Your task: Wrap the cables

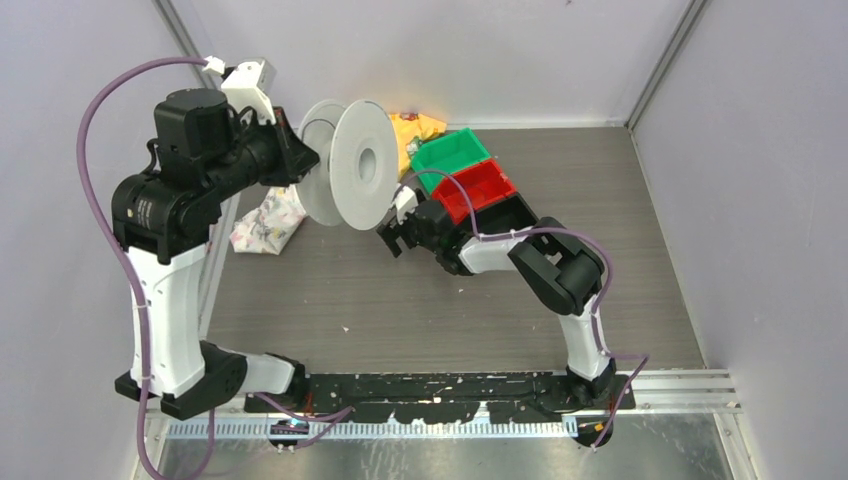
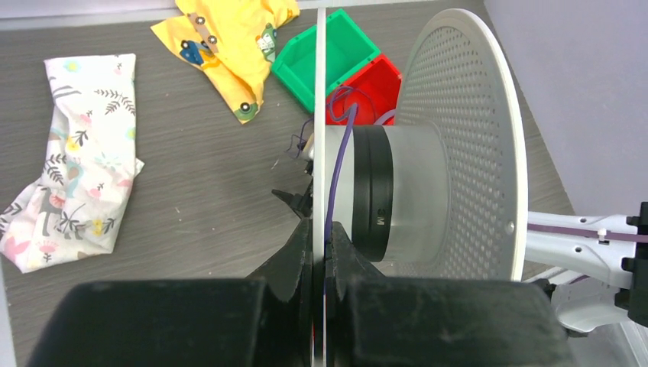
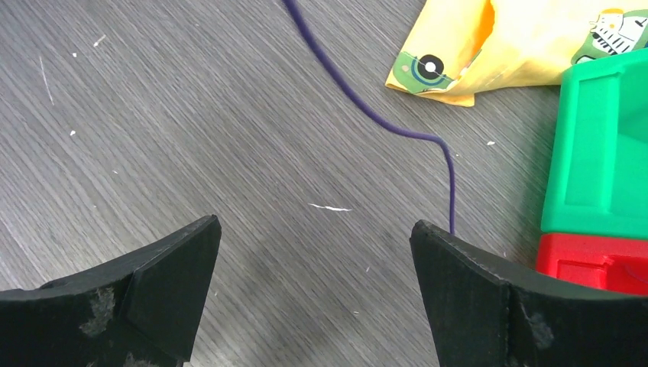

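I will next lift my right gripper, move it toward the red bin and lower it around the cable, because the cable runs behind the finger nearest that bin.
A white spool (image 1: 362,165) with two discs, a clear hub and a black ring is held in the air by my left gripper (image 1: 303,158). In the left wrist view my left gripper (image 2: 321,245) is shut on the thin edge of the near disc (image 2: 319,92). The thin purple cable (image 2: 338,164) runs over the hub beside that disc and loops by the red bin. My right gripper (image 1: 396,236) hovers low over the table below the spool. In the right wrist view my right gripper (image 3: 315,237) is open and empty; the cable (image 3: 367,107) crosses the table and passes behind its right fingertip (image 3: 458,260).
A green bin (image 1: 452,155), a red bin (image 1: 485,187) and a dark bin (image 1: 515,214) stand in a row at the back right. A yellow cloth (image 1: 415,128) lies behind the spool. A floral cloth (image 1: 268,222) lies at the left. Grey walls enclose the table.
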Robot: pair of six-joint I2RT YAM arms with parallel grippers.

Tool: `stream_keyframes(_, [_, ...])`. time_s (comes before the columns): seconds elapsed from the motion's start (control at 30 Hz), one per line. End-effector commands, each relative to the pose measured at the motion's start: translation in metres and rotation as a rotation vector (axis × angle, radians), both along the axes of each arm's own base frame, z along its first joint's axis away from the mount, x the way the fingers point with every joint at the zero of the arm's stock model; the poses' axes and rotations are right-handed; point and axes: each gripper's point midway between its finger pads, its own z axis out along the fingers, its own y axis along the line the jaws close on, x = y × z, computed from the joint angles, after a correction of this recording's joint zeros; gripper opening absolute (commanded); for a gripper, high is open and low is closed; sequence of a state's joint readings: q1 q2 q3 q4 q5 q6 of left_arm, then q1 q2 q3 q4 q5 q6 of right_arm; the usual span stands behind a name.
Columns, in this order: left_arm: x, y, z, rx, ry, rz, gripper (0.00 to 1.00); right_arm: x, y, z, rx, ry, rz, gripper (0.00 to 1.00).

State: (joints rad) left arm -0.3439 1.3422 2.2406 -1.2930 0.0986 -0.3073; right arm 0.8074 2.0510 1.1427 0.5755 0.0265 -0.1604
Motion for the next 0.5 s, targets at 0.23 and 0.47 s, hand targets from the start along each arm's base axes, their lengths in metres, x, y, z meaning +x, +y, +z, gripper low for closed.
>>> stream_keyframes(0.23, [-0.003,0.006,0.048,-0.074,-0.184,0.029,0.0,-0.032,-0.004,0.057,0.134,-0.004,0.081,0.96])
stream_keyframes(0.47, [-0.001,0.014,0.052,-0.038,-0.222,0.06,0.01,-0.053,-0.029,0.084,0.22,0.018,0.044,0.96])
